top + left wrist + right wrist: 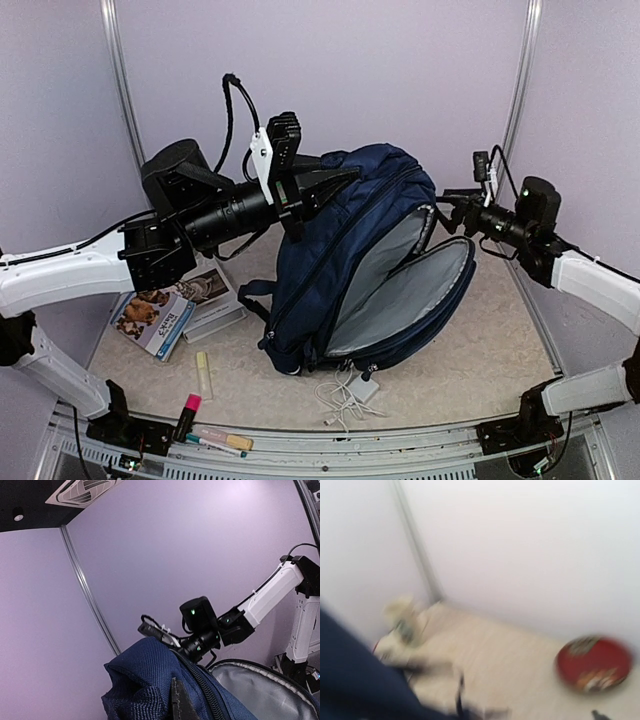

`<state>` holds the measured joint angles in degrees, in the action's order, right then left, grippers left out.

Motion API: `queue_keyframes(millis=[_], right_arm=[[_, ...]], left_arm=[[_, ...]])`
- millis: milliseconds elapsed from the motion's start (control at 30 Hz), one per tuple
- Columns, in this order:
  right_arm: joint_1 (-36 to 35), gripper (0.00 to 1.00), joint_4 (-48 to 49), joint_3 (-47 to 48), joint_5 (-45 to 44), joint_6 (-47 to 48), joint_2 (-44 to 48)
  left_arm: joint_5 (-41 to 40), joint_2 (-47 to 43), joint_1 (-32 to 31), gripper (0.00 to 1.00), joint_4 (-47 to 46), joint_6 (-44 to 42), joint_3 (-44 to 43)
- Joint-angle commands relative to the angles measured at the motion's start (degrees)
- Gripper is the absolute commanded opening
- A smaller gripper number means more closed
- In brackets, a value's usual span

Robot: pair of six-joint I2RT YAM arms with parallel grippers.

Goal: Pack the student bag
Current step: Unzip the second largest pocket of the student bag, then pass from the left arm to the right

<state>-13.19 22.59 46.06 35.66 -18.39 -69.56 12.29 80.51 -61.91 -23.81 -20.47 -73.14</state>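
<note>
I must bring my right gripper back next, turning its fingers onto the opened flap's upper rim (464, 241), standing free nearer my base.
The student bag (355, 230) is a large navy backpack standing mid-table, its main compartment unzipped and the grey lining (400, 290) showing. My left gripper (322, 186) is shut on the fabric at the bag's top; in the left wrist view one dark finger (178, 702) presses into the navy cloth (145, 680). My right gripper (447, 208) hovers at the upper right rim of the opening. Its wrist view is motion-blurred, with navy cloth (355, 680) at the lower left and nothing between the jaws, which look open.
Left of the bag lie a picture book (152, 318) and a white box (212, 305). Along the near edge are a yellow highlighter (203, 376), a pink marker (188, 414), pens (226, 441) and a white charger with cable (350, 392). A red round tin (593, 663) sits by the back wall.
</note>
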Motion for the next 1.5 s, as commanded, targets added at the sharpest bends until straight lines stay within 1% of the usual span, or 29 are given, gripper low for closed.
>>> queue_keyframes(millis=[0,67,100,167,200,233,300,367,433,467,567,633,800,933,967,1033,1100,1233,1300,1367,1400,1467], right_arm=[[0.55,1.0,-25.28,9.71,-11.82,4.14,7.91],[0.54,1.0,-31.09,11.88,-10.94,4.56,10.49],[0.52,0.97,-32.74,12.13,-8.13,5.12,12.09],[0.44,0.92,-33.17,11.74,0.99,4.83,14.79],[0.32,0.91,-34.98,12.18,3.86,3.48,15.57],[0.23,0.91,-37.99,13.23,4.25,1.87,15.97],[0.02,1.0,-47.19,16.04,-0.48,0.29,16.18],[0.01,1.0,-55.88,18.67,-7.96,-0.67,16.79],[-0.01,1.0,-60.62,20.07,-11.3,-1.22,17.95],[-0.02,1.0,-61.47,20.2,-10.59,-1.85,18.57],[0.0,1.0,-58.52,18.62,1.74,-4.67,19.92],[-0.03,1.0,-55.42,17.7,6.02,-7.3,20.09],[-0.37,1.0,-56.29,19.2,4.36,-11.31,20.02],[-3.75,0.99,-52.45,15.39,5.35,-15.37,21.3],[-4.66,0.96,-51.94,14.54,4.28,-15.59,21.46],[-5.8,0.85,-52.26,13.81,1.85,-15.2,20.94],[-6.44,0.79,-52.8,13.72,1.22,-14.63,19.14],[-10.12,0.76,-50.33,13.83,1.83,-14.94,16.22],[-11.32,0.72,-49.44,13.69,0.8,-14.86,15.09],[-11.42,0.64,-49.41,13.55,-0.7,-14.15,14.35],[-11.42,0.55,-49.56,13.48,-1.6,-13.82,13.98],[-11.42,0.42,-48.59,13.1,-1.53,-13.26,13.36]], left_arm=[[-2.48,-1.62,-0.48,0.0,-11.87,-1.81,-1.47],[-3.45,-1.01,-0.63,0.0,-11.72,-1.72,-1.68],[-4.17,-0.77,-0.65,0.0,-11.6,-1.6,-1.88],[-5.24,-0.24,-0.67,0.0,-11.44,-1.49,-2.15],[-6.25,0.03,-0.61,0.0,-11.31,-1.23,-2.37],[-7.36,0.28,-0.6,0.0,-11.12,-0.92,-2.64],[-10.18,0.81,-0.57,0.0,-10.77,-0.35,-3.59],[-12.44,1.44,-0.53,0.0,-10.6,-0.07,-4.38],[-12.79,1.87,-0.58,0.0,-10.18,0.04,-4.72],[-12.58,2.07,-0.58,0.0,-10.24,0.16,-4.66],[-12.55,2.77,-0.53,0.0,-11.21,1.21,-4.72],[-12.51,3.31,-0.55,0.0,-11.63,1.84,-4.91],[-12.21,3.47,-0.55,0.0,-13.6,2.08,-3.49],[-12.41,4.3,-0.32,0.0,-13.49,2.7,-4.69],[-12.26,4.47,-0.36,0.0,-12.97,2.89,-5.11],[-11.92,4.48,-0.45,0.0,-12.73,3.31,-5.34],[-11.99,4.31,-0.45,0.0,-12.83,3.58,-5.13],[-12.29,4.45,-0.44,0.0,-12.36,3.72,-4.99],[-12.48,4.59,-0.48,0.0,-12.43,3.51,-4.8],[-12.9,4.63,-0.43,0.0,-13.14,3.34,-4.36],[-12.98,4.58,-0.36,0.0,-13.29,3.34,-4.22],[-13.04,4.64,-0.26,0.0,-12.65,3.29,-4.33]])
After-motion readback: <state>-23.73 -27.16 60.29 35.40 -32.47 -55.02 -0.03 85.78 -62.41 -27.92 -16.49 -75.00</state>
